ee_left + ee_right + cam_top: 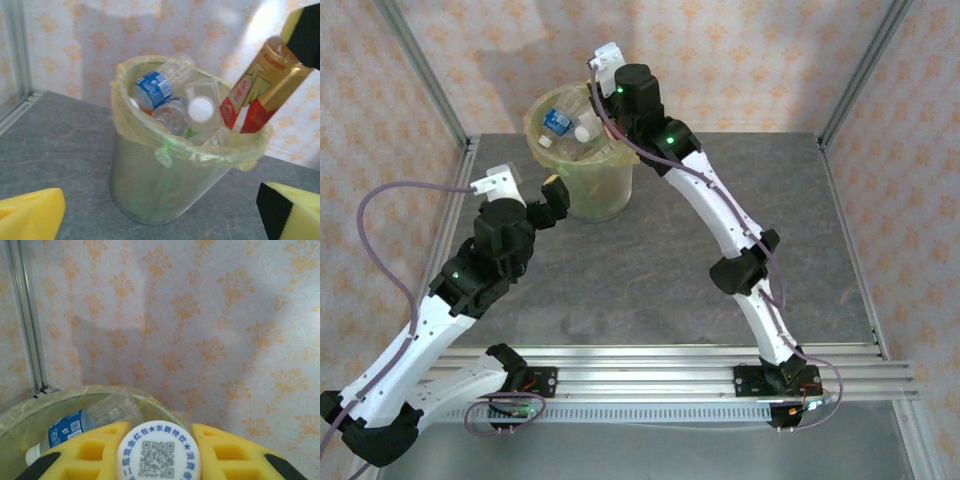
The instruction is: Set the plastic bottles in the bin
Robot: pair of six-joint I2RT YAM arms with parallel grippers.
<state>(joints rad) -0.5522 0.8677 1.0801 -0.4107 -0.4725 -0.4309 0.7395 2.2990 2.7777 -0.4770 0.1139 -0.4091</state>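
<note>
I will move my right gripper down toward the bin's opening (596,146) (150,410) just below it and let go of the plastic bottle, because the bottle's red end already points inside.
The bin (604,196), a mesh bucket lined with a yellow-green bag, stands at the back of the table. Several plastic bottles lie in it, among them a blue-labelled one (558,122) (152,90) (75,427) and one showing a white cap (201,109). My right gripper (608,92) (158,432) hangs over the bin's right rim, shut on a plastic bottle with a gold and red label (255,90); its white cap (158,455) sits between the yellow pads. My left gripper (555,195) (160,215) is open with nothing in it, just left of the bin's wall (150,185).
Patterned walls and metal frame posts (425,75) close in the table at the back and sides. Grey tabletop (650,270) stretches between the arms in front of the bin. A rail (650,375) holding both arm bases runs along the near edge.
</note>
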